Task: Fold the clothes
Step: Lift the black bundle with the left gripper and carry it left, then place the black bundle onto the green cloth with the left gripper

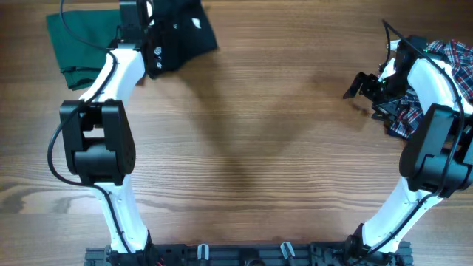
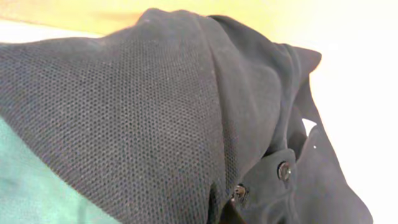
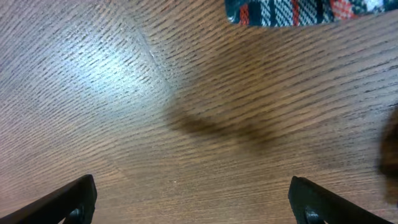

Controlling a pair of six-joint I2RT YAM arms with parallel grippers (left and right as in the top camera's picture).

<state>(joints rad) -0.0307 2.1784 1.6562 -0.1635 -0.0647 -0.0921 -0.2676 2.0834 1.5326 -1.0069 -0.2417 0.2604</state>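
Observation:
I should next move my left gripper to the left in the overhead view, over the green garment (image 1: pixel 80 43) (image 2: pixel 37 183), and let go, because the black polo shirt covers only part of that garment.
The clothes, a black polo shirt (image 1: pixel 185 29), hang bunched from my left gripper above the table's far left, partly over a green garment. My left gripper (image 1: pixel 151 41) is raised at the shirt's left side, shut on its fabric. In the left wrist view the black knit (image 2: pixel 155 112) fills the frame and hides the fingers; two placket buttons (image 2: pixel 284 170) show at the lower right. My right gripper (image 1: pixel 356 85) hovers over bare wood at the right, open, with its fingertips (image 3: pixel 68 202) far apart and nothing between them.
A green garment (image 1: pixel 74 44) lies at the far left under the black shirt, seen also in the left wrist view (image 2: pixel 37 186). A red-white-blue plaid shirt (image 1: pixel 451 55) lies at the right edge beside the right arm, its hem (image 3: pixel 298 11) showing in the right wrist view.

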